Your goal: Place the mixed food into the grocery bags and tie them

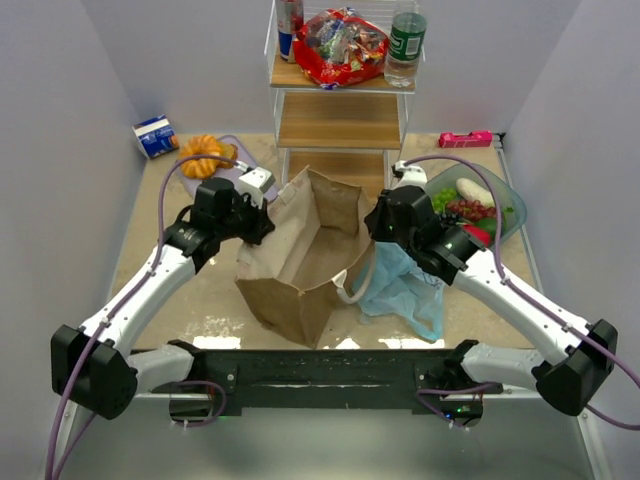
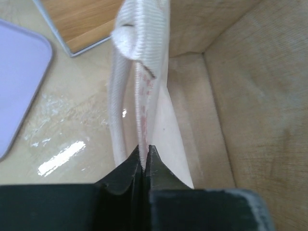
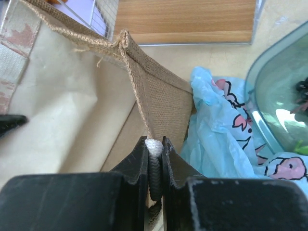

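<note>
I will next pull the brown bag's white handle a little toward the light-blue plastic bag (image 1: 405,285) (image 3: 214,137) with my right gripper and let it go, because the brown bag is already well open and needs only a little more widening.
The brown bag (image 1: 300,255) stands open mid-table. My left gripper (image 1: 258,215) is shut on its left rim by the white loop handle (image 2: 139,57). My right gripper (image 1: 378,222) is shut on the other white handle (image 3: 154,147) at the bag's right wall (image 3: 163,101). The light-blue plastic bag (image 1: 405,285) lies crumpled right of it, also in the right wrist view (image 3: 226,125). On the shelf's top stand a red-blue can (image 1: 289,25), a red snack packet (image 1: 340,48) and a clear bottle (image 1: 405,40). Grapes (image 1: 468,208) and a pale fruit (image 1: 476,191) lie in the green bowl (image 1: 515,215).
A wooden shelf unit (image 1: 342,120) stands at the back centre. An orange ring pastry (image 1: 203,153) lies on a lilac tray (image 2: 19,82) at the back left, beside a blue-white carton (image 1: 156,136). A pink item (image 1: 466,139) lies at the back right.
</note>
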